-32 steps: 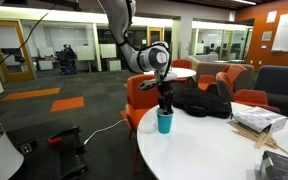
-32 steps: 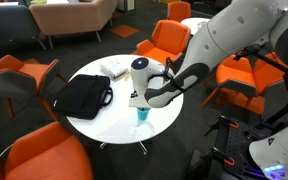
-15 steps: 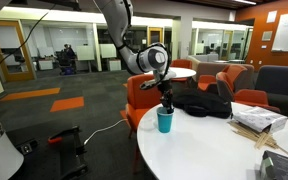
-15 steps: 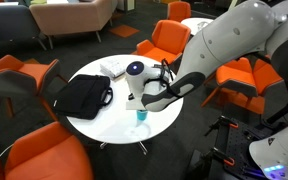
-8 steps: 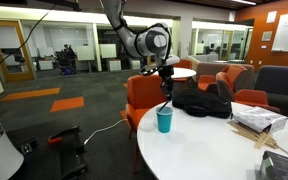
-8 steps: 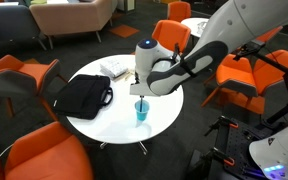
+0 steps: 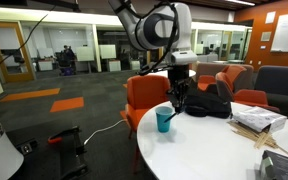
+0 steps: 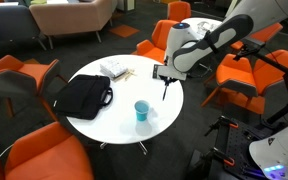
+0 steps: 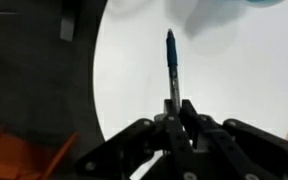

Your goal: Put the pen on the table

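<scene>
Next, the gripper moves down until the pen meets the bare white tabletop and releases the pen. That spot lies below my gripper, clear of the teal cup (image 7: 163,120).
The thin blue pen (image 9: 171,58) is pinched between the fingers of my gripper (image 9: 174,104), which is shut on its upper end. In both exterior views the pen (image 7: 176,101) (image 8: 165,89) hangs down from the gripper (image 7: 177,84) (image 8: 165,74), in the air above the large round white table (image 7: 219,152) (image 8: 119,100). The teal cup (image 7: 163,120) (image 8: 142,110) stands upright on the table, apart from the pen and lower than it. In the wrist view the pen points out over the white tabletop (image 9: 229,80), close to its edge.
A black bag (image 7: 204,101) (image 8: 84,95) lies on the table, with a stack of papers (image 7: 256,120) (image 8: 114,69) beyond it. Orange chairs (image 7: 144,95) (image 8: 164,40) ring the table. The robot's cart (image 8: 269,150) stands beside it.
The gripper has lifted the pen up out of the teal cup and carried it sideways, away from the cup, over the table near its edge. The cup has stayed in place.
</scene>
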Controlling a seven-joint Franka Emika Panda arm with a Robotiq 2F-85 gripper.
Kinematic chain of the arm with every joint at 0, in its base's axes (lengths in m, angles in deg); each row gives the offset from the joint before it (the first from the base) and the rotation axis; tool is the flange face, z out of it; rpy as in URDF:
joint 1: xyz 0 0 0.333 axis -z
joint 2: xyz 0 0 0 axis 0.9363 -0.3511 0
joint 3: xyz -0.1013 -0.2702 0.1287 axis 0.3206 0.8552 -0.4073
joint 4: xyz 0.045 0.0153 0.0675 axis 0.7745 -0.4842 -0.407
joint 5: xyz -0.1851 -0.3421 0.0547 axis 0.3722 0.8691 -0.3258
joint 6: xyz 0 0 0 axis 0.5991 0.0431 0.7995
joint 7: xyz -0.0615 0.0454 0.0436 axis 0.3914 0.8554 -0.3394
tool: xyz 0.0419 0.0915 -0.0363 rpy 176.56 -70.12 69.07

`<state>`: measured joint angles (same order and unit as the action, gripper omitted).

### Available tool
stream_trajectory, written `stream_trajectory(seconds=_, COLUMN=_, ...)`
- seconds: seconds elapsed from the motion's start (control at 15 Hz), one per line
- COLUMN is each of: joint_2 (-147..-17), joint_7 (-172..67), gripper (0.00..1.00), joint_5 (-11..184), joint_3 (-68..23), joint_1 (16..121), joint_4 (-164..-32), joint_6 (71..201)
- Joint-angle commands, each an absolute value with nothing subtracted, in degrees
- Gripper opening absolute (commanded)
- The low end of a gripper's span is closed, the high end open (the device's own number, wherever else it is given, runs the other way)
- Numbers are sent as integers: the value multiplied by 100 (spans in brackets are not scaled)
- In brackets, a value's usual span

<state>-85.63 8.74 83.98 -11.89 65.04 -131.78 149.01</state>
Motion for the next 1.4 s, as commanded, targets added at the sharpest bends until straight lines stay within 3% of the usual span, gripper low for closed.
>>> stream_trajectory(seconds=0.0, joint_2=-8544, joint_7=865, gripper=0, joint_5=7806, joint_3=-1304, joint_1=6898, joint_4=-13530, joint_6=15114)
stream_trajectory(seconds=0.4, joint_2=-9346, joint_7=-876, gripper=0, joint_5=5509, joint_3=-2156, joint_1=8003, joint_4=-13296, joint_6=15556)
stream_trajectory(seconds=0.67, joint_2=-10025, joint_7=-1459, gripper=0, joint_5=5215, joint_3=-2012, joint_1=8148, joint_4=-12618, joint_6=15267)
stream_trajectory(seconds=0.8, joint_2=-10282, joint_7=-1615, gripper=28, joint_5=5252, joint_3=-1990, joint_1=8161, joint_4=-12345, joint_6=15299)
stream_trajectory(seconds=0.93, joint_2=-10436, joint_7=-1635, gripper=43, joint_5=5421, joint_3=-1869, joint_1=8005, joint_4=-12140, joint_6=15264)
stream_trajectory(seconds=1.33, joint_2=-10059, joint_7=-143, gripper=94, joint_5=7651, joint_3=-207, joint_1=5997, joint_4=-12252, joint_6=14962)
